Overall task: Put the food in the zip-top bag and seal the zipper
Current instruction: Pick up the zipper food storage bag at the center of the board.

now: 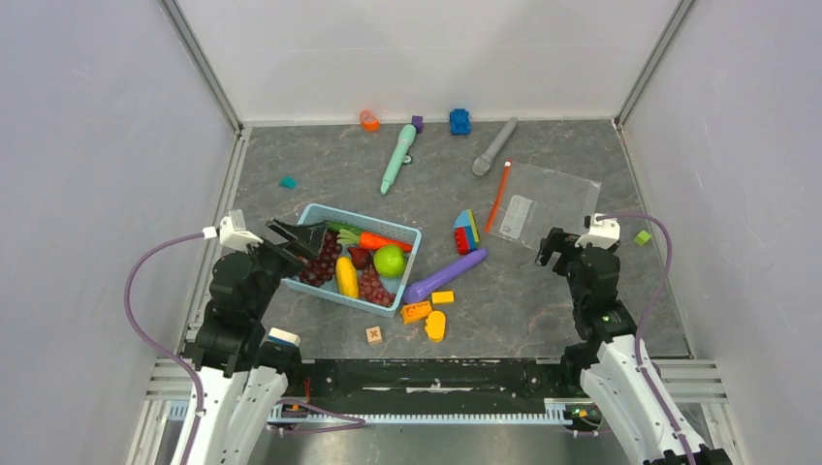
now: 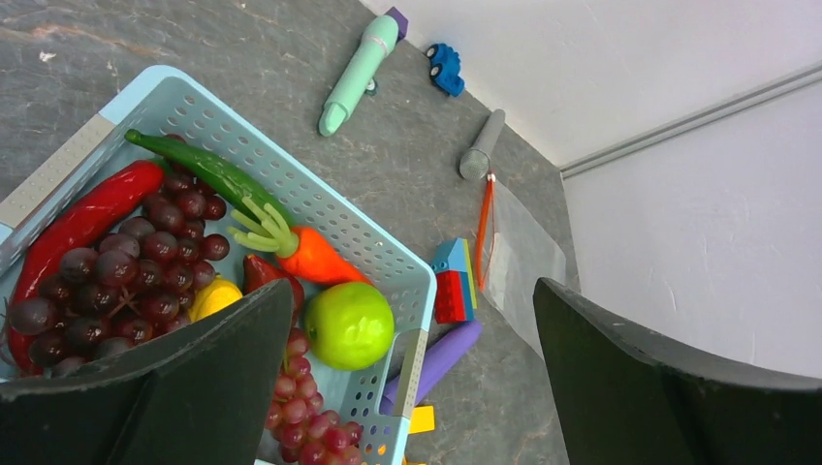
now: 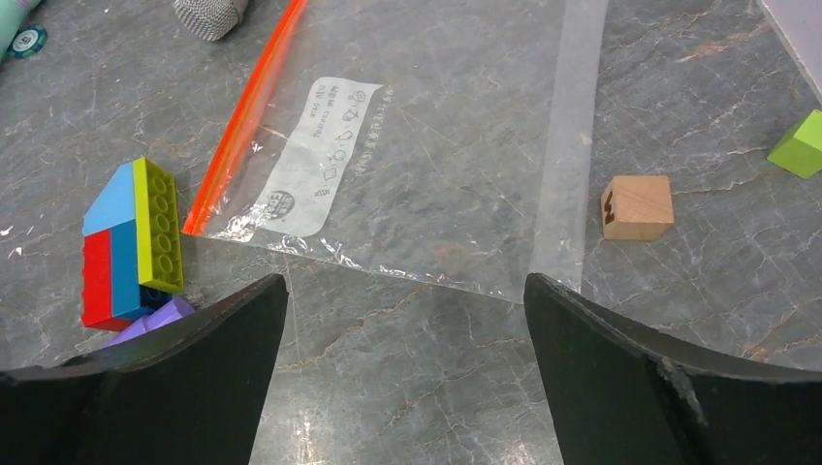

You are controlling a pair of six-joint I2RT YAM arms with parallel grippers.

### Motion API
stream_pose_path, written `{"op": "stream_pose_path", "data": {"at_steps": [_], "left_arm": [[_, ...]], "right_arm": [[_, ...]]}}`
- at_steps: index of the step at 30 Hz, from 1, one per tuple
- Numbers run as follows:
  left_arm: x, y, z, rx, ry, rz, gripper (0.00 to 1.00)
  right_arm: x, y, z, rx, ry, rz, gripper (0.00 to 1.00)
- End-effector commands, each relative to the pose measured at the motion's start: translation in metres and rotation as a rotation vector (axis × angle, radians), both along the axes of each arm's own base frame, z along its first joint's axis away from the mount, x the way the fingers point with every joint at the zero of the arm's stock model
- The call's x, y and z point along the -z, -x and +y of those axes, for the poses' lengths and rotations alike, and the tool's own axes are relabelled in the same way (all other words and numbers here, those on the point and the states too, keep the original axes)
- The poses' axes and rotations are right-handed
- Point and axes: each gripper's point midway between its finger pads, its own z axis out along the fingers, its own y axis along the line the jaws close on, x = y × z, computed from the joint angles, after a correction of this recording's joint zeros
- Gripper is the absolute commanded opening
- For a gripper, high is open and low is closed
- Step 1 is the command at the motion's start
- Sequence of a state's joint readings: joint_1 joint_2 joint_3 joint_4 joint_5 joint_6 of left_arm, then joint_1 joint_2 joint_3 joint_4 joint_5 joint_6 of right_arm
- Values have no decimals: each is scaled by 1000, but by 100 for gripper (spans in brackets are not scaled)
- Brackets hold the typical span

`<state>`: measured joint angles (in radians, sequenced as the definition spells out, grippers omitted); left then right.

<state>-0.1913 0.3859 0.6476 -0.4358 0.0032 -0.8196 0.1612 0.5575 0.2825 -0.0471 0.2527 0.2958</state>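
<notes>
The bag lies flat. My right gripper should move outward, to the left in the top view, and down onto the middle of the orange-red zipper.
The food lies in a light-blue mesh basket: carrot, green apple, yellow piece, grape bunches, red chilli and green vegetable. My left gripper is open and empty above the basket's left end; it also shows in the left wrist view. The clear zip-top bag lies flat at the right, its orange-red zipper along its left edge. My right gripper is open and empty just short of the bag's near edge.
A stack of coloured blocks, a purple cylinder and yellow-orange pieces lie between basket and bag. A wooden cube and a green cube sit right of the bag. A mint pen and a grey microphone lie behind.
</notes>
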Motion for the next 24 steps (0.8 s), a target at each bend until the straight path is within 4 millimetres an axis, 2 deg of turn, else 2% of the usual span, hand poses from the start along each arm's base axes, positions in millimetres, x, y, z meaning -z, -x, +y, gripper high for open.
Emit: {"op": "stream_pose_path", "data": {"at_steps": [1, 3, 7, 11, 13, 15, 17, 24], "left_arm": [[1, -4, -2, -4, 26, 17, 100], [6, -5, -1, -5, 1, 47, 100], [14, -10, -1, -1, -15, 61, 100], [21, -16, 3, -34, -19, 56, 100], [24, -17, 3, -28, -29, 54, 100], [27, -18, 5, -38, -38, 58, 100], [29, -19, 6, -45, -37, 65, 100], [43, -24, 6, -50, -50, 97, 100]], "right_arm": [[-22, -9, 10, -49, -19, -80, 98], [-25, -13, 19, -107, -13, -92, 98], [-32, -26, 25, -113, -47, -65, 98], [-45, -56, 58, -273, -68, 38, 98], [-44, -75, 69, -305, -74, 85, 98], [-35, -94, 66, -247, -45, 156, 98], [-22, -111, 62, -170, 21, 253, 98], [-4, -159, 80, -46, 273, 426, 98]]}}
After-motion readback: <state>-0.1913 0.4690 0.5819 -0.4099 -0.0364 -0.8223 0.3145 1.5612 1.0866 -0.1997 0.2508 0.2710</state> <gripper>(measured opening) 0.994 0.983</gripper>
